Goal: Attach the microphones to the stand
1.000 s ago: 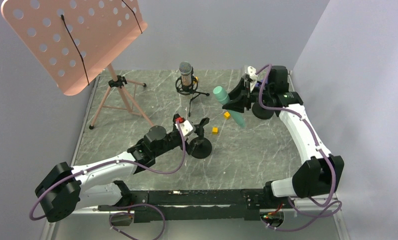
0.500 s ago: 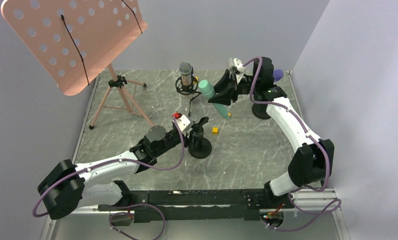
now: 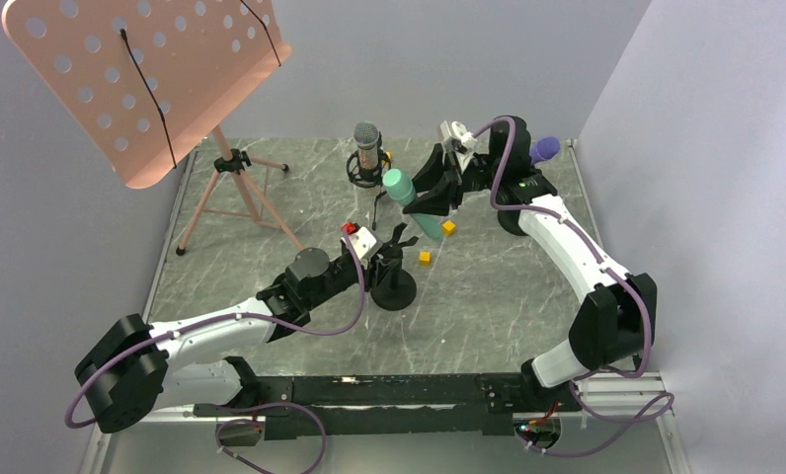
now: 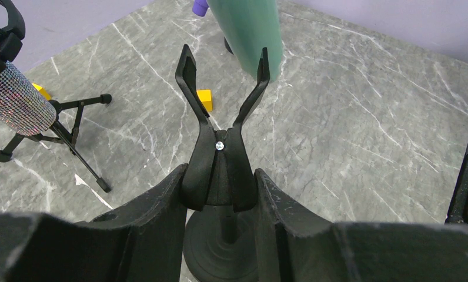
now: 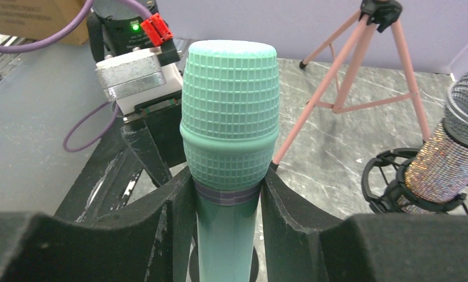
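Note:
The clip's open prongs stand below the robot's right gripper and to its left in the top view, so the robot will swing the microphone that way and down between the prongs.
A black desk stand point(image 3: 394, 293) with a round base and a Y-shaped clip point(image 4: 221, 111) stands mid-table. My left gripper point(image 4: 220, 197) is shut on the clip's lower neck, one finger against each side. A mint green microphone point(image 3: 412, 205) hangs tilted just behind and above the clip, with my right gripper point(image 5: 229, 202) shut on its body below the head point(image 5: 230, 111). The glittery microphone point(image 3: 367, 146) sits in a shock-mount tripod at the back. The purple microphone point(image 3: 544, 149) shows at the back right, partly hidden by the right arm.
Two small yellow cubes point(image 3: 449, 227) point(image 3: 425, 257) lie near the stand. A pink music stand point(image 3: 142, 79) on a tripod point(image 3: 239, 197) fills the back left. A round black base point(image 3: 514, 221) sits under the right arm.
My left gripper has shut on the stand's clip. The right arm has carried the green microphone left, from the back right to just behind the clip.

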Robot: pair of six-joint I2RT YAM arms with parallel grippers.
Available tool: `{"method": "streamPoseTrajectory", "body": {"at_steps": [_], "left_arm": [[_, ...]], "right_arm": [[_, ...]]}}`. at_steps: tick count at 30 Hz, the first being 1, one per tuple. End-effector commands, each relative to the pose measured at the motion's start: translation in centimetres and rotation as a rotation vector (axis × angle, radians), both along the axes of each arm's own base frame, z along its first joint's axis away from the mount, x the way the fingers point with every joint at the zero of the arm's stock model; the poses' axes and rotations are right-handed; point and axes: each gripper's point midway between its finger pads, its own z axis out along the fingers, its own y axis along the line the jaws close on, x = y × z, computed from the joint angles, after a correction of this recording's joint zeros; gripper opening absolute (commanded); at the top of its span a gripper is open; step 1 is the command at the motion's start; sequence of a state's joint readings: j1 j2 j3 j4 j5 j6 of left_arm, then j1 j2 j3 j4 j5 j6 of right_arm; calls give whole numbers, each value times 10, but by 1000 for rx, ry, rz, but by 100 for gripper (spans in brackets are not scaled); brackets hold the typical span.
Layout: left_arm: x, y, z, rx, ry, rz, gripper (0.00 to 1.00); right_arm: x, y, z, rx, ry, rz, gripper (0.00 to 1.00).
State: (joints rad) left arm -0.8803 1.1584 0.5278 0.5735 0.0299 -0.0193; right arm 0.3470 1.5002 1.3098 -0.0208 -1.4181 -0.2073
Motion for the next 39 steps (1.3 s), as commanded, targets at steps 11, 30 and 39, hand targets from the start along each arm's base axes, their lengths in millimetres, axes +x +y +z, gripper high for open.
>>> {"method": "streamPoseTrajectory", "body": {"at_steps": [11,30,39], "left_arm": [[-2,-5,24,-41,-42,-29,29],[-9,-7,23,-69,-39,-68,28],[-12,-6,22,-80,-37,-79,27]], "right_arm": [[-34,25,-45,-62,-60,180,5],[-30,19,-37,19,-31,210,10],[-20,17,-39,30,-23,202,14]]}}
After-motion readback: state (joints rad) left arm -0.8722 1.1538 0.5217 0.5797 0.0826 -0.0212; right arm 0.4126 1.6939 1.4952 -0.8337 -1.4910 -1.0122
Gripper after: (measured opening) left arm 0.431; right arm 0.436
